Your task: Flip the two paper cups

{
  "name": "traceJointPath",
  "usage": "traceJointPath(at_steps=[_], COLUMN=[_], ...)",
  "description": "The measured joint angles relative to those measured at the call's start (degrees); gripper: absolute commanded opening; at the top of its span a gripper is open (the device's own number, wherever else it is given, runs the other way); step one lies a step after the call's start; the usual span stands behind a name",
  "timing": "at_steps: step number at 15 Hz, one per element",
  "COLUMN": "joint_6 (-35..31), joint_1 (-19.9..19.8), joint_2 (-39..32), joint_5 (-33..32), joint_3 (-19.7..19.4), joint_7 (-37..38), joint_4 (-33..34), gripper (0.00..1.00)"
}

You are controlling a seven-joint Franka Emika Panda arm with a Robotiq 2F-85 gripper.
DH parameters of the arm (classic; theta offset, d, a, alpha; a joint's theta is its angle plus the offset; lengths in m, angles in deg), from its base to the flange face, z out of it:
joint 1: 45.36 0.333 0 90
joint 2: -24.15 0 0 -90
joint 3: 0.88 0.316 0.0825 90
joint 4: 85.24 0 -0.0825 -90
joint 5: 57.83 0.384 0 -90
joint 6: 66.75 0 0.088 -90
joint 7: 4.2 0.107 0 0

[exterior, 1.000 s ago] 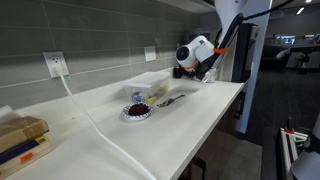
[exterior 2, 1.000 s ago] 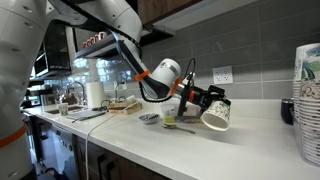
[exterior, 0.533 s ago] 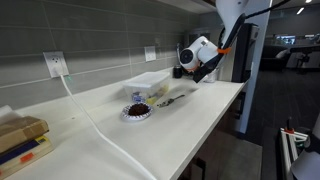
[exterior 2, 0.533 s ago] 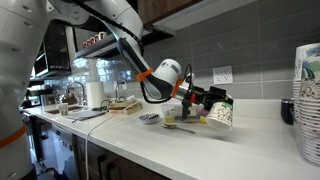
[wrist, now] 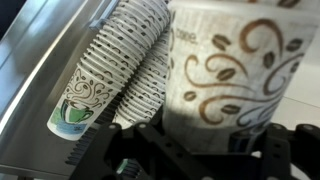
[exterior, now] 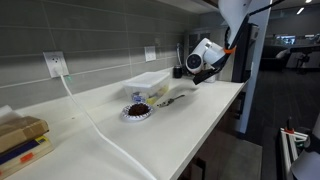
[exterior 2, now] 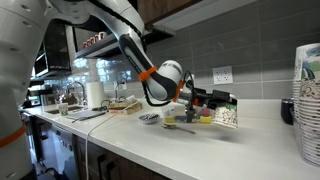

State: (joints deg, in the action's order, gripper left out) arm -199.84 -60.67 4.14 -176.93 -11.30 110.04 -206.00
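Observation:
Next, my gripper needs to bring the whitish paper cup down, turn it upright onto the bare counter below and release it, since the cup still hangs tilted above the counter.
My gripper (exterior 2: 214, 104) is shut on a whitish paper cup with brown swirl marking (exterior 2: 228, 115) and holds it tilted just above the counter, past the plate. In the wrist view this cup (wrist: 235, 65) fills the frame between the two black fingers of the gripper (wrist: 208, 138). In an exterior view the gripper (exterior: 205, 66) hangs over the far end of the counter and the cup is hidden behind it. A second loose paper cup stands on the counter near the sink.
A round patterned plate with dark contents (exterior: 137, 111) (exterior 2: 150, 118) sits mid-counter beside a clear plastic tray (exterior: 150, 80). Tall stacks of paper cups (exterior 2: 308, 100) (wrist: 100, 70) stand at the counter's end. Boxes (exterior: 20, 140) and a white cable (exterior: 100, 128) lie at the other end.
The gripper has swung the held cup outward along the counter, away from the plate, and turned it; the cup's tilt has changed.

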Motion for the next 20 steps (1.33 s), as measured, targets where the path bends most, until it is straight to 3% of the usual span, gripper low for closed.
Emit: traceJointPath(at_steps=[8, 14, 20], joint_6=[0.3, 4.4, 7.6], joint_1=[-1.9, -3.2, -3.7], joint_2=[0.0, -0.6, -1.1], joint_5=[-8.8, -15.4, -15.8], joint_3=[0.4, 0.4, 0.9], joint_7=[14.5, 23.4, 27.5], joint_4=[-3.6, -6.3, -8.1], gripper=[0.35, 0.35, 0.35])
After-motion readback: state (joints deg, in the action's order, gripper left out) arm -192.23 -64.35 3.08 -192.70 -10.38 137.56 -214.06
